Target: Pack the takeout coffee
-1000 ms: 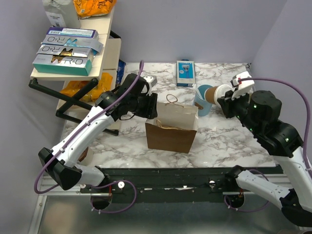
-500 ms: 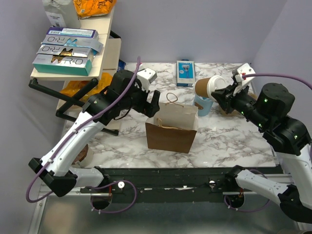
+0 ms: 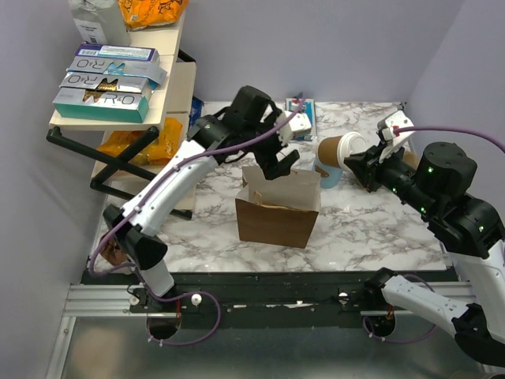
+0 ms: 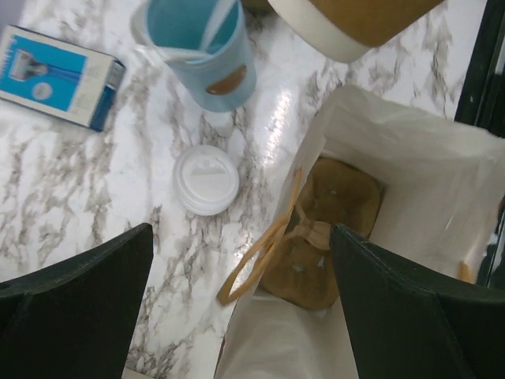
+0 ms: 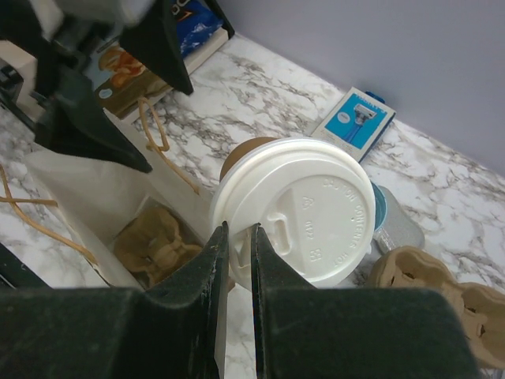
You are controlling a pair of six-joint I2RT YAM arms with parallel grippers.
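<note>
The bag stands unheld while the cup hangs beside its opening, so my open left gripper must next move down onto the bag's back rim below and close.
The takeout coffee is a tan paper cup with a white lid. It is held on its side in the air, right of the bag's mouth. My right gripper is shut on the lid's rim and also shows in the top view. The cup's base shows in the left wrist view. The brown paper bag stands open at mid-table with a pulp carrier at its bottom. My left gripper is open and empty above the middle of the bag's back edge.
A light-blue mug stands just behind and below the cup. A loose white lid lies on the marble beside the bag. A blue razor box lies at the back. Another pulp carrier lies to the right. A shelf rack stands at the left.
My left arm has swung right, from beside the bag's left edge to above its back edge. My right gripper has kept the cup near the bag, lifting it slightly.
</note>
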